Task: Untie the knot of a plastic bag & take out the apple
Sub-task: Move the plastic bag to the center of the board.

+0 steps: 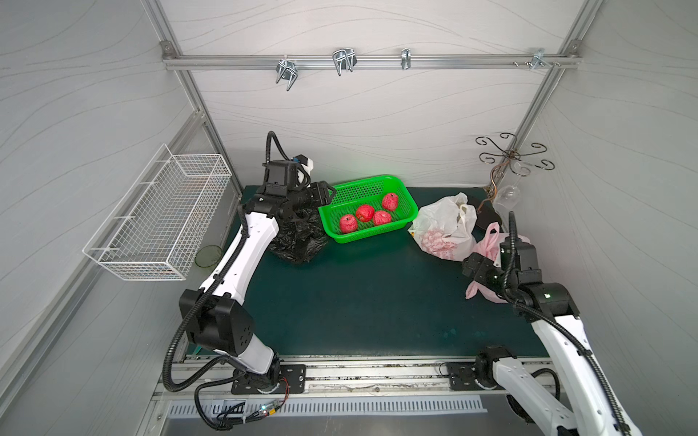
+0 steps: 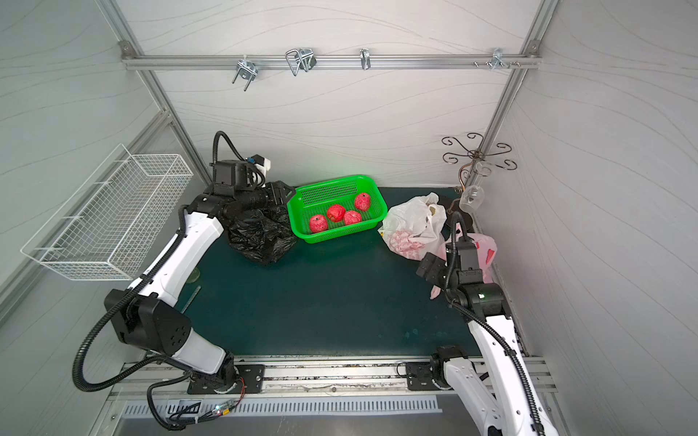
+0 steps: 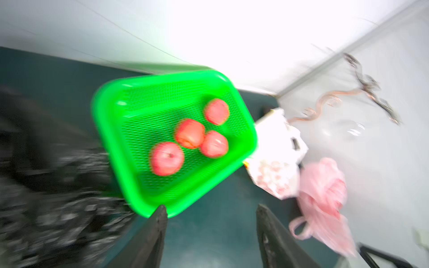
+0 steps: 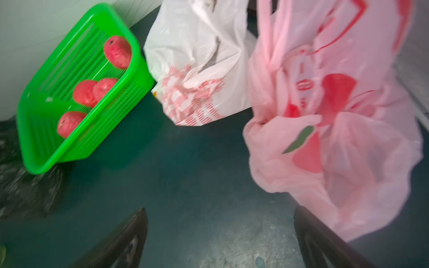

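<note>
The pink bag's fold (image 4: 287, 151) with the green leaf is below and beside my right gripper's open fingers, so the gripper moves down and over onto that plastic next.
A green basket (image 1: 368, 234) at the back of the mat holds several red apples (image 1: 348, 223). A crumpled black plastic bag (image 1: 298, 243) lies against its left side. Just above that bag, at the basket's left rim, my left gripper (image 1: 326, 191) is open and empty, as the left wrist view (image 3: 211, 206) shows. A white bag with red print (image 1: 445, 226) and a pink bag (image 1: 491, 241) lie to the right of the basket. Beside the pink bag (image 4: 336, 130), my right gripper (image 4: 220, 210) is open over bare mat. No knot can be made out on any bag.
A white wire basket (image 1: 158, 219) hangs on the left wall, with a round glass (image 1: 207, 256) below it. A metal stand with a wine glass (image 1: 508, 196) fills the back right corner. Hooks hang from the rail (image 1: 343, 62) overhead.
</note>
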`<state>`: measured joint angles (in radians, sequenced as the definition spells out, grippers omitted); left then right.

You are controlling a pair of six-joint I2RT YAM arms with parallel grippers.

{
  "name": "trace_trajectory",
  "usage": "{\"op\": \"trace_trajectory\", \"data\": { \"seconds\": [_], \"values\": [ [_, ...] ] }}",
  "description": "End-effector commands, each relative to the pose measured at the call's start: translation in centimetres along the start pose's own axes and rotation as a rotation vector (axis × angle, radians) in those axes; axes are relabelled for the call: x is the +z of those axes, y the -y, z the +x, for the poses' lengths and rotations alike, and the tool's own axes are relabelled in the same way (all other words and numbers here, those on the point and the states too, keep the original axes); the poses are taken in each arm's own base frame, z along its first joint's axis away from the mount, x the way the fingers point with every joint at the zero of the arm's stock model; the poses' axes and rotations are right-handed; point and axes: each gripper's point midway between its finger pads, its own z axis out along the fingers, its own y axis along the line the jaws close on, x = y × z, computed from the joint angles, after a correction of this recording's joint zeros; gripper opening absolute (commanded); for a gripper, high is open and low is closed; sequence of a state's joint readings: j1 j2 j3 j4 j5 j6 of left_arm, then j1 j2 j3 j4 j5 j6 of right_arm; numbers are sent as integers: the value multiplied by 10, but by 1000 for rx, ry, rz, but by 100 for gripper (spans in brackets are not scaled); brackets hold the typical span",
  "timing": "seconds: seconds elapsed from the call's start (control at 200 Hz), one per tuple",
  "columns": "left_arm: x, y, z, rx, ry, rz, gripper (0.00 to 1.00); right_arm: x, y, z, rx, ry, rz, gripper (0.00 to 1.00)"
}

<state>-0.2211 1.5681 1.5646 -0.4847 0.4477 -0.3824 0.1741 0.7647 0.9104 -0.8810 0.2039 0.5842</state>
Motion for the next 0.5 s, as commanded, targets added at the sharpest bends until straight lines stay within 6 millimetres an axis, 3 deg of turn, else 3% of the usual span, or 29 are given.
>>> {"op": "trace_trajectory", "data": {
  "seconds": [0.0,0.195,0.25,0.3,0.32,0.34,0.37,0.495],
  "values": [
    [16,33,19,-14,-50,181,60,11,29,0,53,23,163,99],
    [15,39,41,-13,-71,213,57,58,44,-5,63,17,329,99],
    [12,44,40,-13,-63,237,57,70,47,-7,54,11,370,92],
    [9,47,39,-6,-60,241,57,77,47,-9,35,6,391,72],
    [7,48,39,-2,-58,239,57,78,47,-9,31,6,398,60],
    [6,48,38,3,-55,235,57,78,47,-10,25,7,410,41],
    [3,47,37,9,-47,226,57,77,46,-11,15,10,417,26],
    [-5,49,34,28,-26,218,57,53,33,-9,-72,85,399,5]
  ]
}}
